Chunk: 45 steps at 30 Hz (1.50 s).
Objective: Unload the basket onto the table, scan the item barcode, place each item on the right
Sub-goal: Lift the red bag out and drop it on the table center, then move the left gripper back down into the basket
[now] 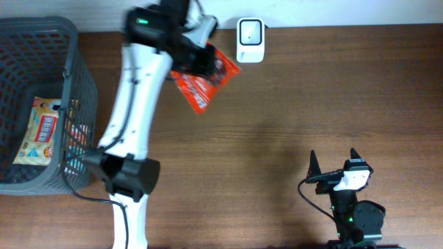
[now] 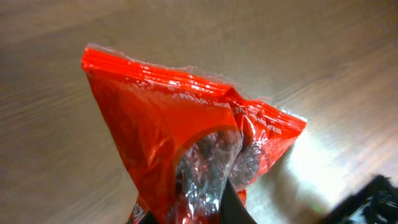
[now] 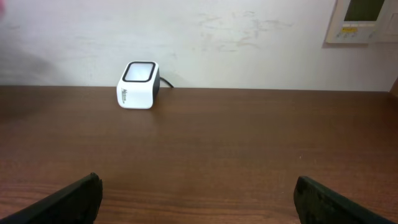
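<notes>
My left gripper should next move down and back toward my base to release the red snack bag (image 1: pixel 205 80), as bare tabletop before the scanner lies below.
My left gripper (image 1: pixel 199 57) is shut on a red snack bag (image 1: pixel 205 80), holding it above the table at the back, just left of the white barcode scanner (image 1: pixel 250 40). The left wrist view is filled by that crinkled red bag (image 2: pixel 180 130), pinched between my left gripper's (image 2: pixel 211 208) dark fingers at the bottom edge. No barcode shows on the bag. My right gripper (image 1: pixel 334 162) rests near the front right, open and empty; in the right wrist view its fingers (image 3: pixel 68 200) spread wide, and the scanner (image 3: pixel 138 84) stands far ahead by the wall.
A grey mesh basket (image 1: pixel 76 83) stands at the left edge with a yellow snack packet (image 1: pixel 43 131) inside. A white wall (image 3: pixel 236 37) runs behind the table, with a panel (image 3: pixel 362 18) at its upper right.
</notes>
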Available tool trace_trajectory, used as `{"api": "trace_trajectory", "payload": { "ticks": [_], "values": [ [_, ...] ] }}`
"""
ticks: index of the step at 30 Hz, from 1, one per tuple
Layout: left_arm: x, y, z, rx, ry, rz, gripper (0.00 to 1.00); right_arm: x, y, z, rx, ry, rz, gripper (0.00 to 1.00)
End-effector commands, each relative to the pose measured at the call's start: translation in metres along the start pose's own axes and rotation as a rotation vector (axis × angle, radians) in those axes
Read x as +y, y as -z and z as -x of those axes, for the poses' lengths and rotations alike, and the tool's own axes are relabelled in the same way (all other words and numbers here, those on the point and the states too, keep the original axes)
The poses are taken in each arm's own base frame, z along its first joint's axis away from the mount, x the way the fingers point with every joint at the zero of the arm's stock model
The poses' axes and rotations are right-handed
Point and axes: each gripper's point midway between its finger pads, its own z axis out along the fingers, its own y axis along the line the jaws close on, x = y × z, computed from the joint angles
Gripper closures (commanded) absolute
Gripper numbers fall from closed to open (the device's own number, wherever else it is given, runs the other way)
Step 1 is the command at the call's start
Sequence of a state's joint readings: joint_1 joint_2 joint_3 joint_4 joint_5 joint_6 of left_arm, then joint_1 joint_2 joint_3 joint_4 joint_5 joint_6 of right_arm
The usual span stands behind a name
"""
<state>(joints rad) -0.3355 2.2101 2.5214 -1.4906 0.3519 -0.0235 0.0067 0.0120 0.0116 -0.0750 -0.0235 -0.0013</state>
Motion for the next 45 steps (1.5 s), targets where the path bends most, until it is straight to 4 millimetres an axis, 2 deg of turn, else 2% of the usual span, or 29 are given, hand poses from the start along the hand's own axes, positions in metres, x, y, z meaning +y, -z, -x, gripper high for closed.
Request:
{"api": "trace_trajectory", "payload": {
  "ticks": [1, 4, 7, 8, 10, 14, 18, 20, 23, 26, 29, 31, 32, 35, 39, 45],
  "values": [
    [-0.009, -0.062, -0.028, 0.123, 0.024, 0.016, 1.00, -0.001, 0.000, -0.003, 0.005, 0.003, -0.007, 0.02],
    [-0.017, -0.116, -0.056, 0.194, -0.002, 0.004, 1.00, -0.001, 0.000, -0.003, 0.005, 0.003, -0.007, 0.02],
    [-0.020, -0.143, -0.076, 0.235, -0.020, 0.000, 1.00, -0.001, 0.000, -0.003, 0.005, 0.003, -0.007, 0.02],
    [-0.021, -0.148, -0.080, 0.240, -0.024, -0.001, 0.99, -0.001, 0.000, -0.003, 0.005, 0.003, -0.007, 0.02],
    [-0.023, -0.156, -0.084, 0.243, -0.033, -0.004, 0.79, -0.001, 0.000, -0.003, 0.005, 0.003, -0.007, 0.02],
    [-0.026, -0.157, -0.078, 0.218, -0.044, -0.009, 0.53, -0.001, 0.000, -0.003, 0.005, 0.003, -0.007, 0.01],
    [-0.030, -0.147, -0.060, 0.168, -0.053, -0.022, 0.46, -0.001, 0.000, -0.003, 0.005, 0.003, -0.007, 0.01],
    [-0.031, -0.129, -0.044, 0.128, -0.051, -0.024, 0.45, -0.001, 0.000, -0.003, 0.005, 0.003, -0.007, 0.02],
    [-0.029, -0.091, -0.018, 0.065, -0.038, -0.019, 0.43, -0.001, 0.000, -0.003, 0.005, 0.003, -0.007, 0.01],
    [-0.019, -0.034, 0.007, -0.018, -0.015, 0.000, 0.40, -0.001, 0.000, -0.003, 0.005, 0.003, -0.007, 0.02],
    [-0.002, 0.038, 0.022, -0.128, 0.025, 0.028, 0.36, -0.001, 0.000, -0.003, 0.005, 0.003, -0.007, 0.02],
    [0.009, 0.073, 0.020, -0.170, 0.054, 0.048, 0.34, -0.001, 0.000, -0.003, 0.005, 0.003, -0.007, 0.02],
    [0.017, 0.093, 0.016, -0.194, 0.072, 0.061, 0.02, -0.001, 0.000, -0.003, 0.005, 0.003, -0.007, 0.02],
    [0.031, 0.127, 0.016, -0.268, 0.100, 0.084, 0.01, -0.001, 0.000, -0.003, 0.005, 0.003, -0.007, 0.02],
    [0.047, 0.157, 0.013, -0.329, 0.111, 0.117, 0.01, -0.001, 0.000, -0.003, 0.005, 0.003, -0.007, 0.02],
    [0.084, 0.208, -0.001, -0.417, 0.162, 0.322, 0.01, -0.001, 0.000, -0.003, 0.005, 0.003, -0.007, 0.02]
  ]
}}
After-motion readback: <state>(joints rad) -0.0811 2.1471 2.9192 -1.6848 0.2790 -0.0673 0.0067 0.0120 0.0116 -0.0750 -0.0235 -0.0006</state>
